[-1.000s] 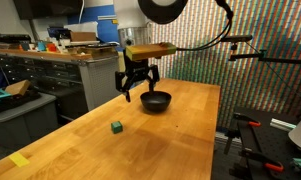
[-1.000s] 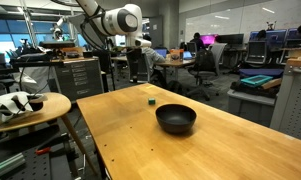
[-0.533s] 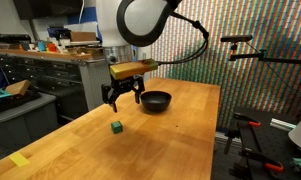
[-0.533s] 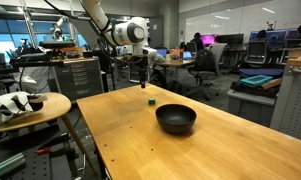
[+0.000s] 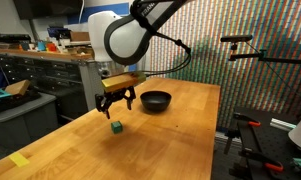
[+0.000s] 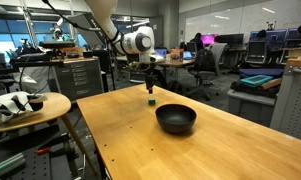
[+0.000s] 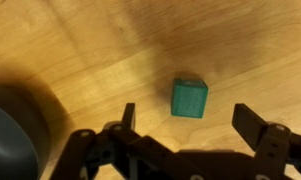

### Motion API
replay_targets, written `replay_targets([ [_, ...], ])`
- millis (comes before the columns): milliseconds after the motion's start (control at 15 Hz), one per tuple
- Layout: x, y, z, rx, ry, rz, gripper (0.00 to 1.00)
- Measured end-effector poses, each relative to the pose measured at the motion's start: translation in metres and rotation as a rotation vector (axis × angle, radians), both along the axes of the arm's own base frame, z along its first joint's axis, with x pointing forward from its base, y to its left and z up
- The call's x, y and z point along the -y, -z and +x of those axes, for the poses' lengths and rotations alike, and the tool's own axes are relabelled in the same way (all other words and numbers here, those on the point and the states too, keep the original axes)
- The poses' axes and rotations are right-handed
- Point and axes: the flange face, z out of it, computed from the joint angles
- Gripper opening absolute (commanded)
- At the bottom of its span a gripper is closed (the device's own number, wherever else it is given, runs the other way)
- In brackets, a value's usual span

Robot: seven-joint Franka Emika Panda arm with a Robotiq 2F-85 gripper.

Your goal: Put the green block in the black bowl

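My open fingers will lower around the green block from above, then close on its opposite sides.
The green block is a tiny dark green cube lying on the wooden table; it also shows in an exterior view and in the wrist view. My gripper hangs open and empty just above it, fingers spread to either side. In an exterior view it is seen over the block. The black bowl stands on the table beyond the block, and it sits nearer the camera in an exterior view. Its dark rim shows at the left edge of the wrist view.
A flat yellow tape piece lies near the table's front corner. A workbench with clutter stands behind the table. A round side table with objects stands beside it. The table edge runs close to that side.
My gripper has moved from high above the table, across and down, to hover over the green block. It stays open. Block and bowl have not moved.
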Motion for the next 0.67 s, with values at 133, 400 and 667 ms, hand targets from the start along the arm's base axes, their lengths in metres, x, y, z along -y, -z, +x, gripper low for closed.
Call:
replay_targets([
  [133, 0.004, 0.011, 0.007, -0.002, 0.004, -0.004, 1.00],
  [400, 0.007, 0.031, 0.016, -0.009, 0.014, -0.004, 1.00],
  [667, 0.006, 0.043, 0.023, -0.015, 0.031, 0.011, 1.00],
])
